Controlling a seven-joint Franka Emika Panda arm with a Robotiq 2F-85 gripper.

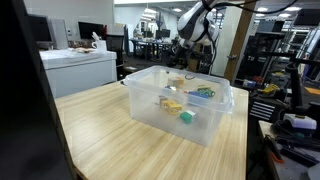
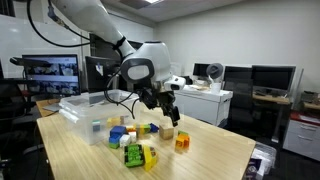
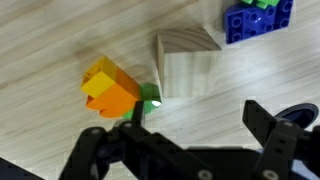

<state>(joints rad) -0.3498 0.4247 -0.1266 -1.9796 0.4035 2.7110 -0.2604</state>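
Note:
The wooden cube (image 2: 168, 131) (image 3: 186, 64) still sits on the tabletop below my fingers, so I will lower my open gripper onto it next, with one finger down each side of it.
My gripper (image 3: 198, 118) is open and empty, hovering just above the wooden table. In the wrist view a plain wooden cube (image 3: 186, 64) lies just beyond the fingertips. An orange and yellow block (image 3: 108, 90) with a green piece (image 3: 150, 97) lies by the left finger. A blue block with a green top (image 3: 258, 19) is at the far right. In an exterior view the gripper (image 2: 165, 110) hangs over the wooden cube (image 2: 168, 131), with the orange block (image 2: 182, 142) beside it.
A clear plastic bin (image 1: 150, 108) holding a few toys stands on the table (image 1: 100, 140); it also shows in the other exterior view (image 2: 80, 106). Blue, yellow and green blocks (image 2: 135, 152) lie near it. Desks and monitors stand behind.

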